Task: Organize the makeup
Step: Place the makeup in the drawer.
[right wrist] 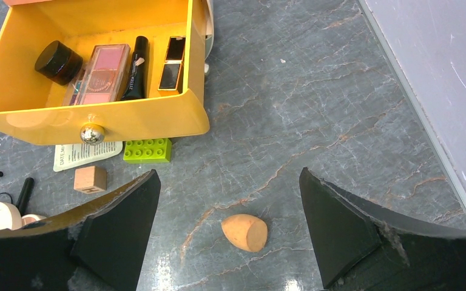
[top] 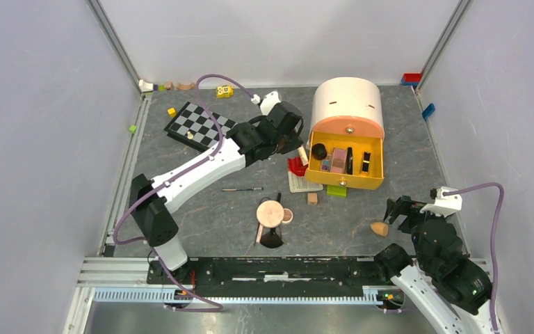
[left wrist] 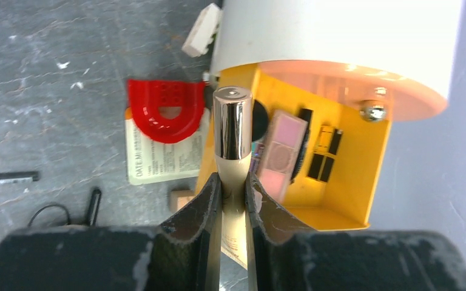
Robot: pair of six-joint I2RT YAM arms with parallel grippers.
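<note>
My left gripper will take the cream tube past the drawer's edge next. Then it will bring the tube down between the black jar and pink palette point(top: 328, 157) point(left wrist: 267, 134).
My left gripper point(left wrist: 233, 179) is shut on a cream tube with a shiny metal cap point(left wrist: 232, 130), held over the left edge of the open yellow drawer point(left wrist: 364, 170). In the drawer lie a black jar point(right wrist: 59, 62), a pink palette point(right wrist: 100, 73), a black tube point(right wrist: 136, 60) and a black-gold case point(right wrist: 173, 63). An orange teardrop sponge point(right wrist: 244, 232) lies on the table between the wide-apart fingers of my right gripper point(right wrist: 229, 171), which is open and touches nothing. A round peach compact point(top: 271, 212) and a thin black pencil point(top: 242, 188) lie mid-table.
The drawer belongs to a white domed case point(top: 348, 104). A red curved piece point(left wrist: 167, 109) rests on a white leaflet point(left wrist: 164, 163) left of the drawer. A green block point(right wrist: 147, 150) and a wooden block point(right wrist: 90, 179) sit before it. A checkerboard point(top: 198, 125) lies back left.
</note>
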